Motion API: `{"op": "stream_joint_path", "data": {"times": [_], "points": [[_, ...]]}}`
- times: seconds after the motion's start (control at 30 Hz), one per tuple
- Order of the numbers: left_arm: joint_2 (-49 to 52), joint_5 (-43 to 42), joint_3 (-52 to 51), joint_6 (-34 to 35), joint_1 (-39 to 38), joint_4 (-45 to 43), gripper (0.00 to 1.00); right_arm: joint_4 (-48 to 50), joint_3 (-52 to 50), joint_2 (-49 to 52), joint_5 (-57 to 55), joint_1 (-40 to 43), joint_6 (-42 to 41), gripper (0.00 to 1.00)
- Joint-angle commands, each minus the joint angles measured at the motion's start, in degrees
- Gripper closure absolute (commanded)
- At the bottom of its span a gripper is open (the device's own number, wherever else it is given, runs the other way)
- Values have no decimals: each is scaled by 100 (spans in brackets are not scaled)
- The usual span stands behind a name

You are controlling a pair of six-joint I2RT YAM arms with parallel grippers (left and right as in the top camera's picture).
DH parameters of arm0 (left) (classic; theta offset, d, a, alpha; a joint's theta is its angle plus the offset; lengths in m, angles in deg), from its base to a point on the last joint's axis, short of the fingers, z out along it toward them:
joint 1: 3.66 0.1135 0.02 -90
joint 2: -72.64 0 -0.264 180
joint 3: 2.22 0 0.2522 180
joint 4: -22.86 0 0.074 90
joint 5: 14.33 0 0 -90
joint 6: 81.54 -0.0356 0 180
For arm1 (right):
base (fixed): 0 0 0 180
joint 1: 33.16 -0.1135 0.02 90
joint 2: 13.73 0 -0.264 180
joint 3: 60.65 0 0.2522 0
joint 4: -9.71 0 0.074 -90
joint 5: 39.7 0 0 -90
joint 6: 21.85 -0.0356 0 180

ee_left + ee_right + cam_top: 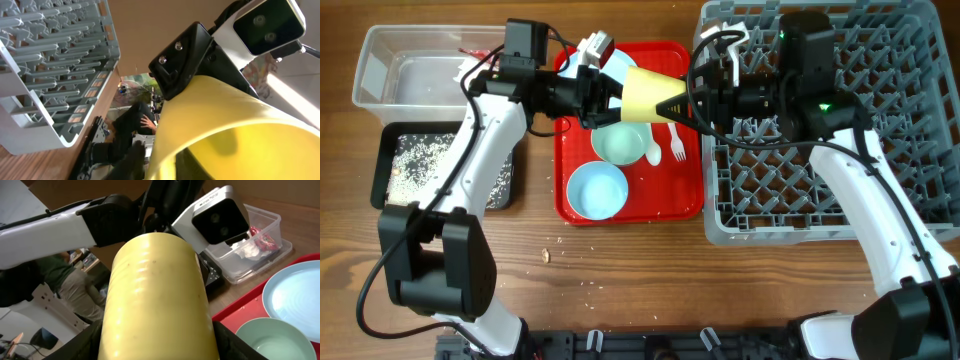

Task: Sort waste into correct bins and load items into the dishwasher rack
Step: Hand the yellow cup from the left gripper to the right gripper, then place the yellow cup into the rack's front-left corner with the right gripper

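Observation:
My right gripper should next swing the cup (648,93) over the grey dishwasher rack and lower it back there opening down, as the rack's near corner by the red tray is empty.
The small yellow cup (648,93) hangs on its side above the red tray, held between both arms. My left gripper (605,97) pinches its rim; in the left wrist view (160,165) one finger is inside the mouth of the cup (225,125). My right gripper (682,105) clamps the cup's base end, and its fingers flank the cup (155,295) in the right wrist view (157,347). The grey dishwasher rack (880,200) stands to the right. A mint bowl (620,145), a blue bowl (597,190), a plate (620,65), a spoon (653,153) and a fork (677,145) lie on the tray.
The red serving tray (685,200) sits in the middle. The clear tub (410,70) at the far left holds a red wrapper (262,237) and a white tissue (247,250). The black tray (390,150) in front of it holds food scraps (420,160). Crumbs lie on the table (547,255).

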Motion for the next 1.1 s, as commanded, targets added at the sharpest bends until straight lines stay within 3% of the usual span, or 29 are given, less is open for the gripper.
{"op": "stream_joint_path", "data": {"times": [0.0,0.17,0.37,0.53,0.67,0.8,0.97,1.07], "points": [[-116,-15,70,-26,-26,2,68,-28,11,92,35,15,4,67],[-116,70,70,-24,-26,2,64,-155,13,79,35,393,2,70],[-116,348,70,-26,-24,0,59,-957,13,79,-92,1370,170,70],[-116,1779,70,-26,-26,83,59,-1932,24,-170,-1641,1725,170,69],[-116,4197,70,-24,-26,656,57,-2465,46,-754,-2909,1725,-120,69],[-116,5823,70,-24,-26,1132,56,-3178,57,-1193,-4304,1718,-638,69],[-116,6594,70,-24,-26,1276,55,-4081,57,-1226,-5556,1449,-925,68],[-116,6612,70,-24,-26,1276,55,-4406,57,-1226,-5910,949,-1106,67]]}}
